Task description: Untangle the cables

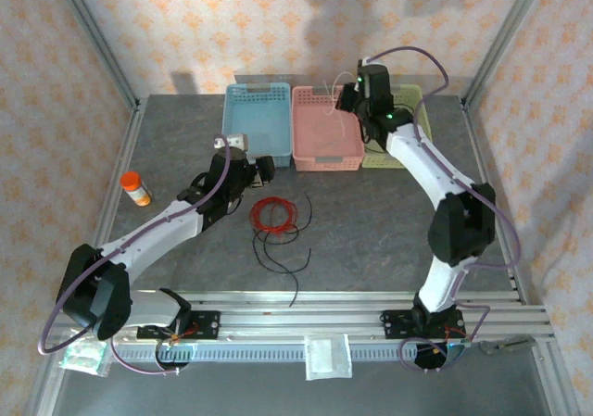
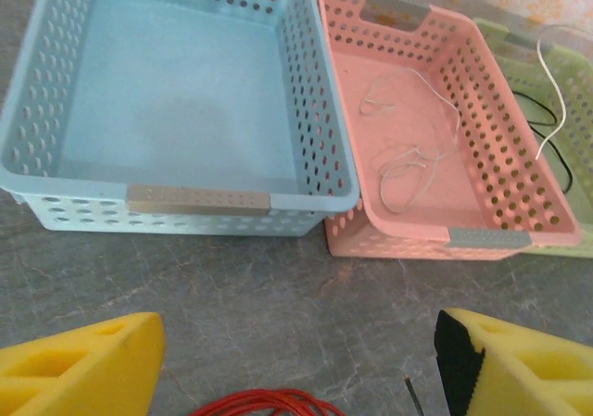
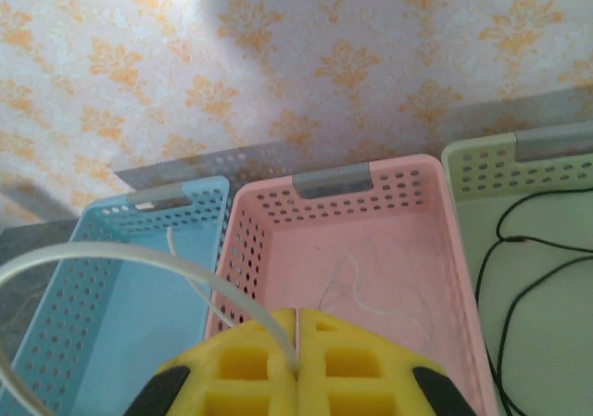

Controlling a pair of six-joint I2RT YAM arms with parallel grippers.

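My right gripper comes down toward the bottom of the pink basket next and releases the whitish cable, since that basket stands open below its closed fingers.
A red cable [image 1: 273,214] lies coiled on the grey table, with a loose black cable [image 1: 289,247] tangled under and in front of it. My left gripper [image 1: 263,169] hovers just behind the coil, open and holding nothing; in the left wrist view [image 2: 298,344] the red loops [image 2: 264,402] show at the bottom edge between its fingers. My right gripper [image 1: 345,101] is raised over the pink basket [image 1: 326,161], shut on a whitish cable [image 3: 139,260] that arcs away to the left of its fingertips [image 3: 297,340]. More of that whitish cable [image 2: 412,157] lies in the pink basket.
A blue basket [image 1: 232,119] stands left of the pink one, and a green basket [image 1: 412,157] with a thin black cable [image 3: 519,277] stands right of it. An orange pill bottle [image 1: 136,188] is at the table's left. Metal frame posts rise at the back corners.
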